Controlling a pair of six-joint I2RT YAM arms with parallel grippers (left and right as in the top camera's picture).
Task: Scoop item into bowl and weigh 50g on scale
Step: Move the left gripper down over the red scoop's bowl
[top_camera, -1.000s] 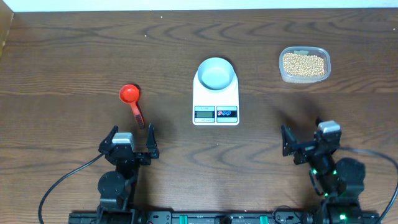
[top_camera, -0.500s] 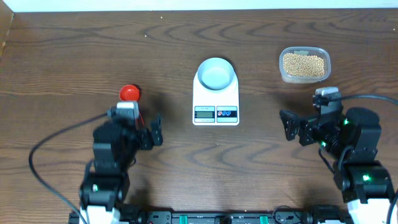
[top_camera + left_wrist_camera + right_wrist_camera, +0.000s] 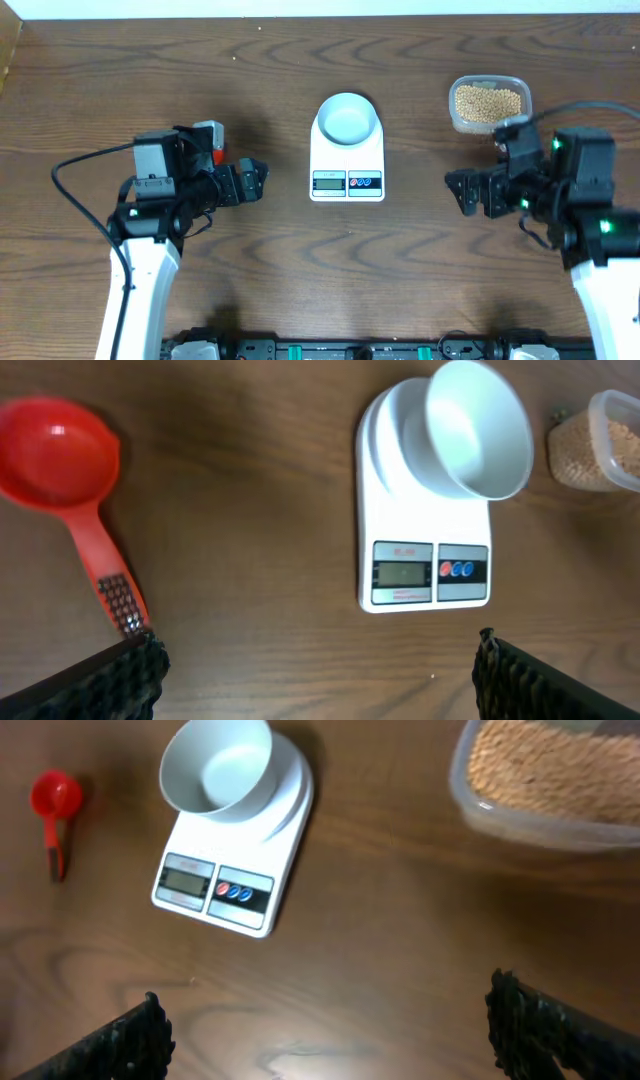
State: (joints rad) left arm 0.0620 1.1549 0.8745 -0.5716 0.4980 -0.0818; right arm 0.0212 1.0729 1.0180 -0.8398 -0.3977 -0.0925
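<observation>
Next, my left gripper will go left in the overhead view and down onto the rim of the red scoop's cup (image 3: 218,156) (image 3: 56,452), which lies below and to that side.
The empty pale blue-grey bowl (image 3: 348,118) stands on the far end of the white scale (image 3: 347,172), whose display faces the front. The tan beans (image 3: 488,102) fill a clear tub at the back right. A red scoop (image 3: 60,455) lies left of the scale, its handle pointing to the front. In the overhead view my left arm hides most of it. My left gripper (image 3: 252,182) is open and empty, above the table between scoop and scale. My right gripper (image 3: 462,193) is open and empty, right of the scale and in front of the tub.
The clear tub (image 3: 470,795) stands near the table's back right. The dark wooden table (image 3: 300,270) reaches a pale wall at the back. Arm cables trail along the front left and the right.
Both arms have lifted from the front edge and moved out over the table. My left arm now covers the scoop from above. Bowl, scale and tub have not moved.
</observation>
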